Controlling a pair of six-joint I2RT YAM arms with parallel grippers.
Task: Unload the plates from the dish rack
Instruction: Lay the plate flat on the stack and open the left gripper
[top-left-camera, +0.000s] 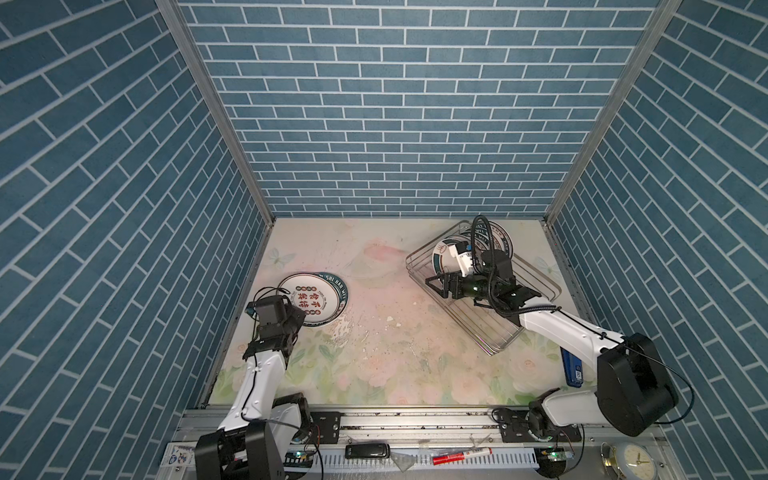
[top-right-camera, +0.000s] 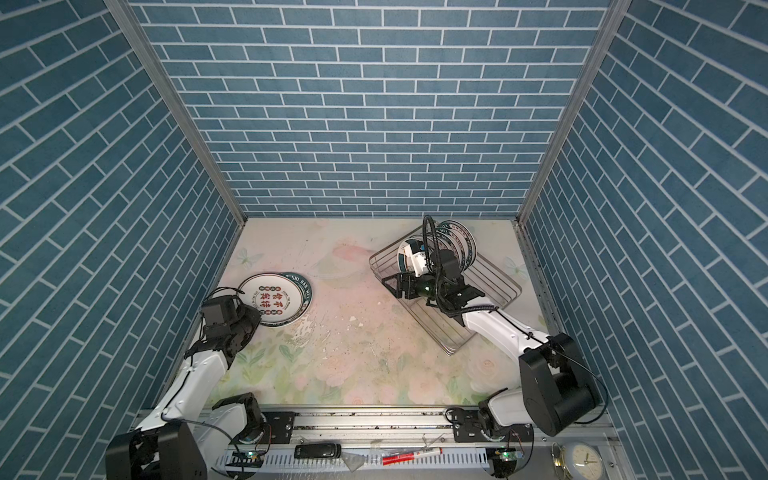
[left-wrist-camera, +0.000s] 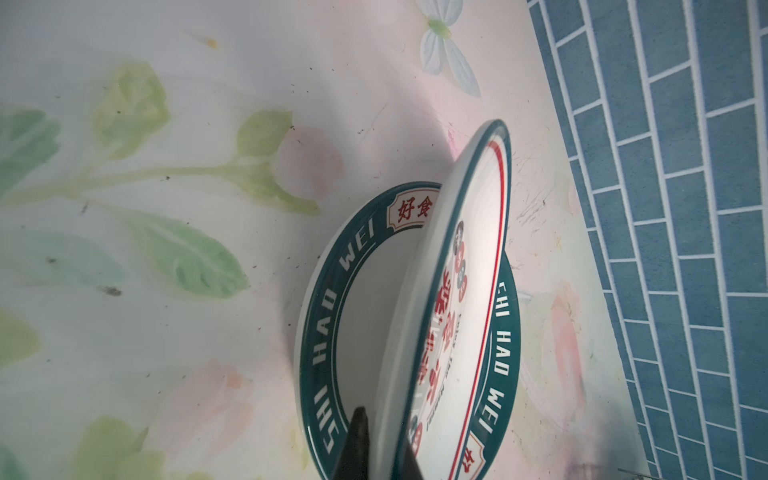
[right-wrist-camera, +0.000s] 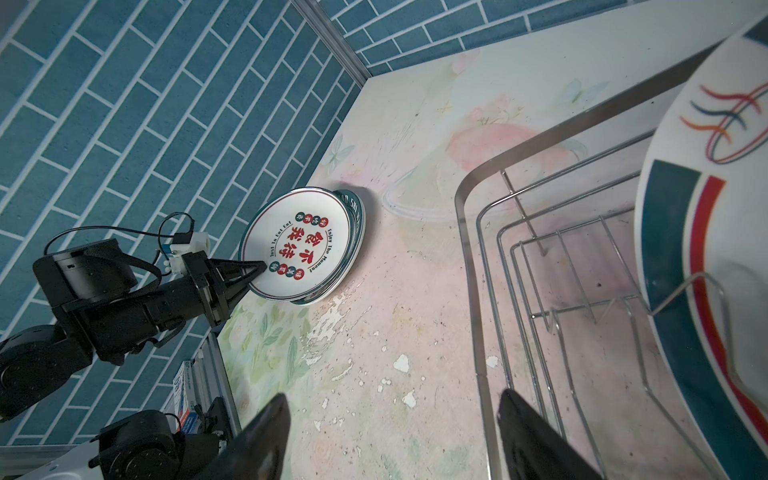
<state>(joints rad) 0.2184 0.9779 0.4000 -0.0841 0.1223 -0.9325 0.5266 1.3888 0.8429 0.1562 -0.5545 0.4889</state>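
Note:
The green-rimmed plate is below the left gripper, so the left gripper will next move down, lay the white plate flat onto that lower plate and let go of the white plate's near rim.
My left gripper (left-wrist-camera: 386, 440) is shut on the near rim of a white plate with red characters (left-wrist-camera: 469, 249). That plate sits tilted over a green-rimmed plate (left-wrist-camera: 332, 311) lying flat on the table at the left (top-left-camera: 309, 301). The silver wire dish rack (top-left-camera: 498, 332) stands at the back right. Several plates (top-left-camera: 500, 241) stand upright at its far end, the nearest with coloured stripes (right-wrist-camera: 706, 208). My right gripper (top-left-camera: 434, 284) hovers open over the rack's left rim (right-wrist-camera: 465, 249), with nothing between its fingers (right-wrist-camera: 266, 432).
Blue brick walls close in the left, back and right. A blue box (top-left-camera: 573, 368) lies by the right arm's base. On the front rail are a black device (top-left-camera: 368, 451), a red marker (top-left-camera: 461, 456) and a clock (top-left-camera: 633, 461).

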